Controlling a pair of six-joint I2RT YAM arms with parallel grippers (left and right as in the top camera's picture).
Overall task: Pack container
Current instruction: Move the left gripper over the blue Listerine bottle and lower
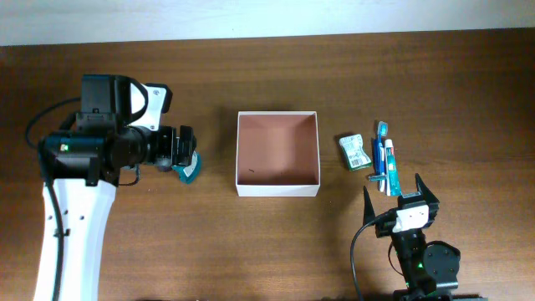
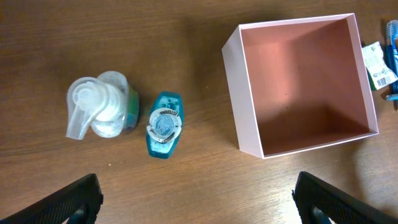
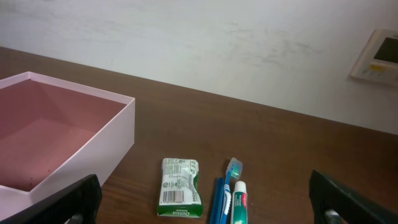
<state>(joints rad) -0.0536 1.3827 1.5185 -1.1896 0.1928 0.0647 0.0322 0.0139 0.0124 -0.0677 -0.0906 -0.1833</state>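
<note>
Bare wood toward the container leaves room; I should next lower my left gripper's open fingers to either side of the upright cap (image 2: 164, 125) of the teal bottle.
The container (image 1: 278, 190), a square white-walled box with a reddish-brown inside, sits mid-table with nothing in it. Left of it my left gripper (image 1: 189, 150) hovers open over a teal bottle (image 2: 165, 124) and a clear pump bottle (image 2: 99, 112); both stand on the wood ahead of its fingers (image 2: 81, 199). Right of the container (image 3: 99, 155) lie a green soap packet (image 3: 180, 188), a blue toothbrush (image 3: 231, 174) and a small toothpaste tube (image 3: 240, 202). My right gripper (image 1: 396, 196) is open just in front of them, holding nothing.
The soap packet (image 1: 354, 151), toothbrush (image 1: 381, 138) and toothpaste (image 1: 389, 159) lie close together in a row. A white wall with a small panel (image 3: 379, 56) rises behind the table's far edge. Bare wood lies between the container (image 2: 239, 93) and the teal bottle.
</note>
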